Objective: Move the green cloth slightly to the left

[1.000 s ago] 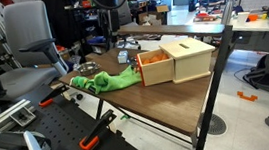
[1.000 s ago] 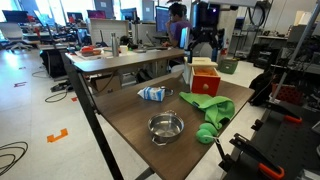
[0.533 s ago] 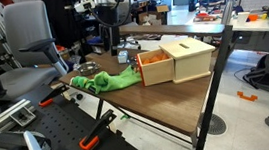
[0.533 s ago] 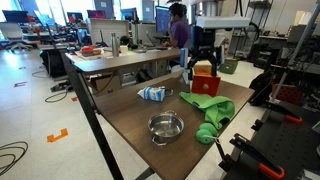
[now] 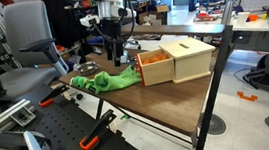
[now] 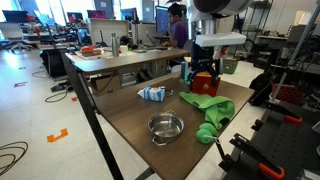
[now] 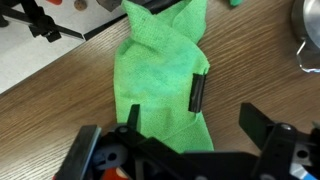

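Observation:
My gripper is above the green cloth's edge by the short black object point(image 6: 191, 98) point(image 7: 199, 108), with that edge between its open fingers. It will go down onto that edge next and close.
The green cloth point(image 5: 105, 81) lies crumpled along the table's edge; it also shows in an exterior view point(image 6: 208, 110) and fills the middle of the wrist view point(image 7: 160, 60). My gripper point(image 5: 120, 56) hangs above the cloth's end nearest the wooden box, also seen in an exterior view point(image 6: 203, 84). In the wrist view the gripper point(image 7: 193, 125) is open and empty, one finger over the cloth and one over bare wood. A short black object point(image 7: 198, 93) lies at the cloth's edge.
A wooden box point(image 5: 178, 60) with orange contents stands next to the cloth. A metal bowl point(image 6: 165, 126) and a blue-white packet point(image 6: 152, 93) sit on the brown table point(image 6: 130, 125). The bowl's rim point(image 7: 310, 35) shows in the wrist view. Clamps and chairs surround the table.
The arm has come down from above the table to just over the green cloth. The cloth, bowl and box have not moved.

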### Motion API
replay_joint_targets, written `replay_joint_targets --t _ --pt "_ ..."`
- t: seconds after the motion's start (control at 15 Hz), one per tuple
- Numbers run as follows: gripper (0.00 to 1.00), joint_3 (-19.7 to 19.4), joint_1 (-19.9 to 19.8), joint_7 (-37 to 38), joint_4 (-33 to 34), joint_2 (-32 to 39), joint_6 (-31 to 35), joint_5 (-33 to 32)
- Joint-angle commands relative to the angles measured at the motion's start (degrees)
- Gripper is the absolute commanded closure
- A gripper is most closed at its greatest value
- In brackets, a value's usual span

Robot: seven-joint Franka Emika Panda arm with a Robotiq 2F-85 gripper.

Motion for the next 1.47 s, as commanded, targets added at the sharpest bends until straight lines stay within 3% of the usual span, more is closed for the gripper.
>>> replay_joint_targets --t 0.0,0.4,0.47,0.6,0.67,0.8,1.27,1.4 --pt "0.0 -1.5 1.8 1.7 1.9 3.3 3.9 -1.2" --pt "0.01 -2.6 3.6 2.0 3.5 6.7 5.2 -1.1" --pt "0.1 -2.8 3.8 2.2 3.9 7.1 5.1 -1.2" --pt "0.14 -3.1 4.1 2.4 4.6 7.9 4.6 -1.2" --pt "0.37 -3.2 4.2 2.5 4.9 8.2 4.5 -1.1" --pt "0.4 -3.5 4.5 2.7 5.4 8.8 4.5 -1.3" --pt "0.96 -4.6 5.4 3.4 7.2 10.7 3.9 -1.7" --pt "1.0 -4.8 5.6 3.6 7.6 11.0 3.8 -1.6"
